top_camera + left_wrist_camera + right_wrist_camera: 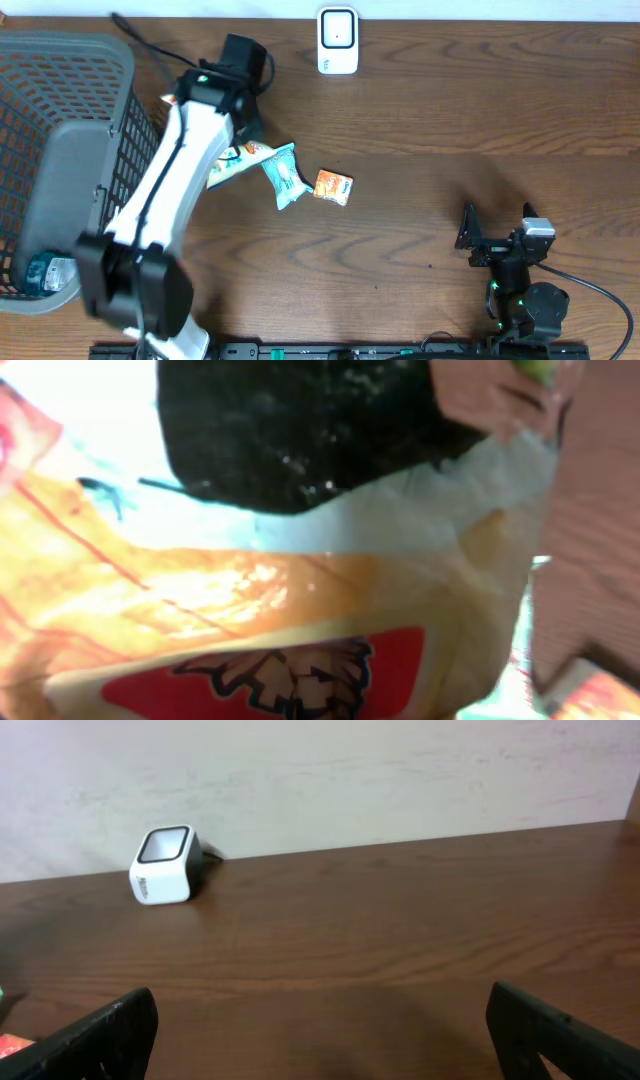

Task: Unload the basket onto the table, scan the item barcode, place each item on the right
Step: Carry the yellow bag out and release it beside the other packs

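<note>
My left gripper moves down and to the right in the overhead view next. It lets go of the packet on the tabletop beside the teal packet (283, 175), since that is where the other unloaded packs lie.
A yellow and white snack packet (232, 163) with a red logo lies partly under my left arm and fills the left wrist view (250, 610), hiding the fingers. My left gripper (248, 118) is shut on that packet at the back left of the table. Beside it lie a teal packet (283, 175) and a small orange packet (333, 187). The white barcode scanner (338, 40) stands at the table's back edge, also seen as the scanner (163, 866) in the right wrist view. My right gripper (498, 222) rests open and empty at the front right, the gripper (320, 1030) facing the scanner.
A grey mesh basket (60, 120) takes up the left side, with a small item (45, 270) in its front corner. A black cable runs along the left arm. A pale wall (320, 770) rises behind the table.
</note>
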